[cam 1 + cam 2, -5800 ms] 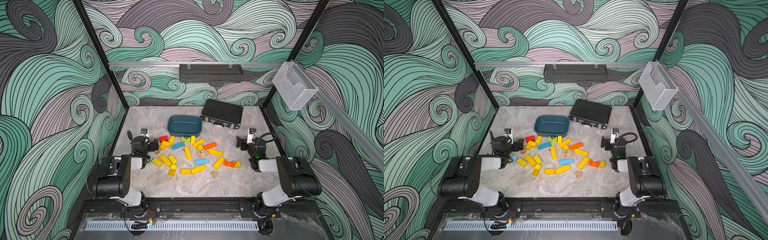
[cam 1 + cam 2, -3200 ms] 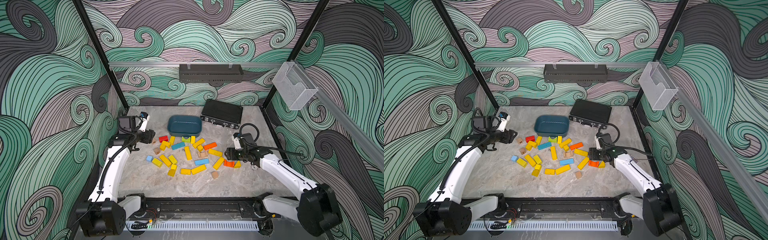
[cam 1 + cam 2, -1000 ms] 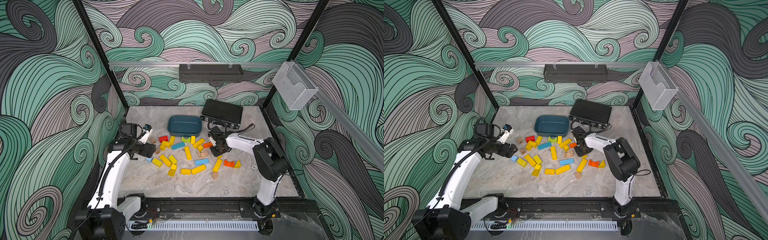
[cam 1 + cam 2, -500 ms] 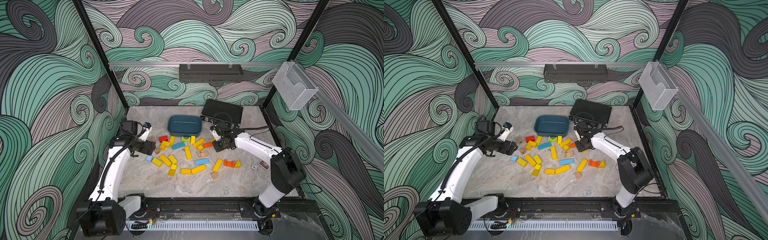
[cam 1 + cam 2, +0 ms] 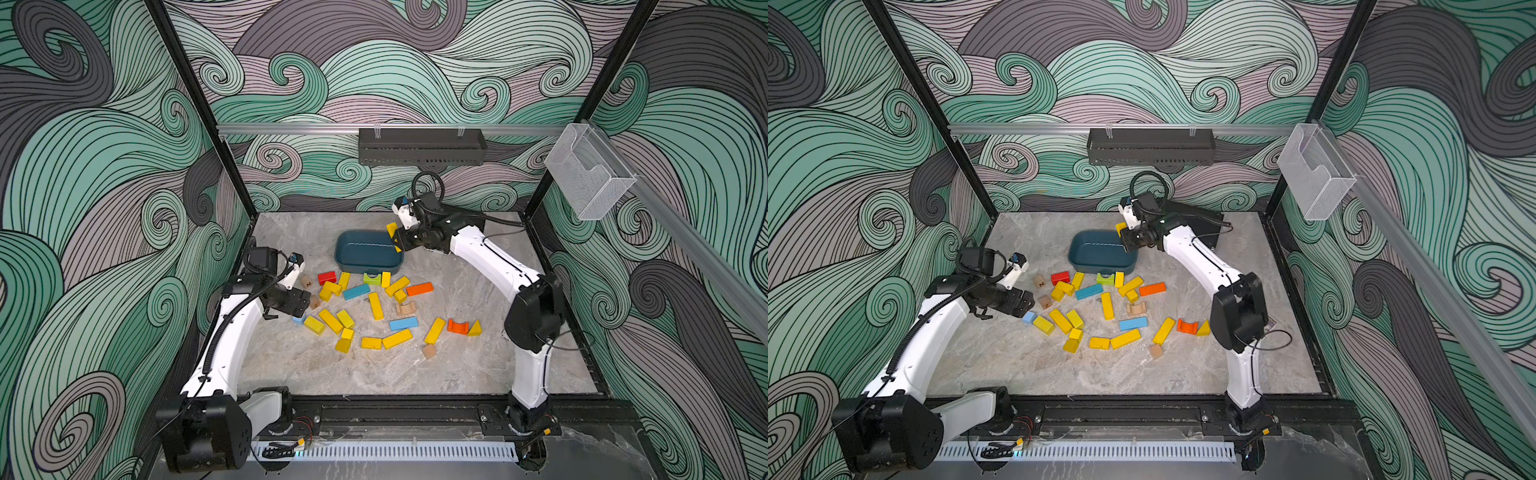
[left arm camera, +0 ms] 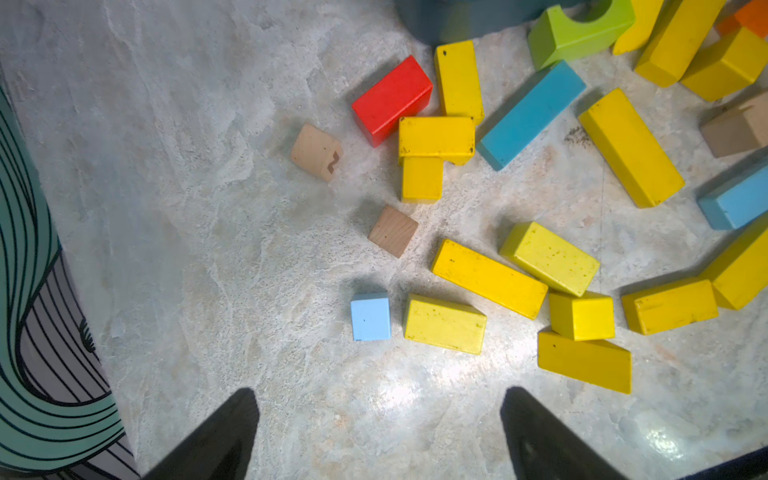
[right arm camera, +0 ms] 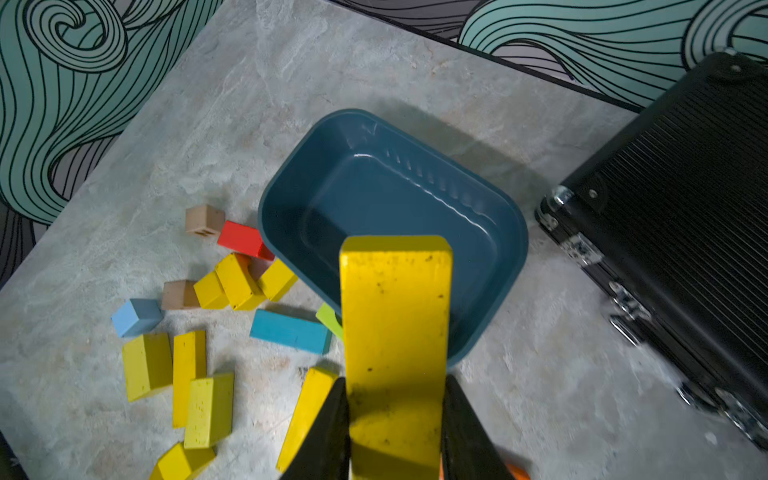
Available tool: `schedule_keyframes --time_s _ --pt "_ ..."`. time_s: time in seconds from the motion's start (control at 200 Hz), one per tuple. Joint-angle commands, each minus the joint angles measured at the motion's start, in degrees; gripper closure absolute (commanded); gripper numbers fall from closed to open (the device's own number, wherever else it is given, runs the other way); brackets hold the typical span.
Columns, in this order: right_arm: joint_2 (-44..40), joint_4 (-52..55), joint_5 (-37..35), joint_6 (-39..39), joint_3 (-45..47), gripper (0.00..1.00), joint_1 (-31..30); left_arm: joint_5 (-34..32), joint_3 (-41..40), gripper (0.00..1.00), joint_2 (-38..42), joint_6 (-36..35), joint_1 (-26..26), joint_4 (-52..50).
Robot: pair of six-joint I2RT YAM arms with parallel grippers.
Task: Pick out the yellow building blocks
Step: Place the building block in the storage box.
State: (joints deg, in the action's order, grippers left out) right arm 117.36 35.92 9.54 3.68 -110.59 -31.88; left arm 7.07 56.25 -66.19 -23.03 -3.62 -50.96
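The long yellow block still hangs over the bin's rim. My right gripper will next move above the bin's empty bottom, then go down and let go of the block there.
Several yellow building blocks (image 5: 376,305) lie scattered among other coloured blocks in the middle of the table, and they show close up in the left wrist view (image 6: 488,278). My right gripper (image 5: 397,243) (image 5: 1125,237) (image 7: 395,382) is shut on one long yellow block (image 7: 395,316) (image 5: 391,229), held in the air over the right rim of the empty dark-blue bin (image 5: 365,251) (image 7: 395,199). My left gripper (image 5: 306,300) (image 5: 1027,306) (image 6: 378,395) hangs open and empty, low over bare table just left of the pile, near a light-blue cube (image 6: 370,316).
Mixed into the pile are a red block (image 5: 327,277), blue bars (image 5: 356,291), orange blocks (image 5: 419,289), a lime-green arch (image 5: 372,278) and plain wooden cubes (image 6: 392,230). A black case (image 7: 685,187) lies right of the bin. Patterned walls close in three sides.
My right gripper has risen from the pile with the yellow block and swung back and left to the bin's rim. The left arm has also risen and shifted a little toward the front.
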Motion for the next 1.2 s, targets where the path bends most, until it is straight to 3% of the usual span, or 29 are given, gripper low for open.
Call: schedule_keyframes --time_s 0.0,0.21,0.41,0.68,0.841,0.956,1.196 --pt "7.15 0.88 2.60 1.15 -7.50 0.76 0.15 1.52 -1.27 0.08 0.87 -2.50 -0.23 -1.42" --pt "19.59 0.86 2.45 0.89 -19.83 0.76 0.11 4.80 -2.24 0.08 2.18 -3.73 -0.22 -2.03" --pt "25.30 1.41 -0.19 0.02 -22.41 0.75 -0.19 6.45 -2.55 0.07 3.18 -4.70 -0.12 -1.34" --pt "28.24 3.15 -3.12 -2.09 -21.25 0.68 -0.20 6.84 -0.95 0.07 0.86 -5.49 0.25 -0.63" --pt "29.15 3.54 -3.68 -1.95 -21.34 0.57 -0.22 6.31 0.73 0.07 -1.41 -6.15 1.22 -0.02" --pt "28.77 3.61 -4.04 -2.18 -21.58 0.55 -0.46 6.05 1.88 0.06 -2.09 -6.41 2.41 -0.19" --pt "20.90 5.99 -6.19 -2.62 -20.21 0.51 -0.68 3.84 5.36 0.06 -2.43 -7.29 10.38 -1.79"
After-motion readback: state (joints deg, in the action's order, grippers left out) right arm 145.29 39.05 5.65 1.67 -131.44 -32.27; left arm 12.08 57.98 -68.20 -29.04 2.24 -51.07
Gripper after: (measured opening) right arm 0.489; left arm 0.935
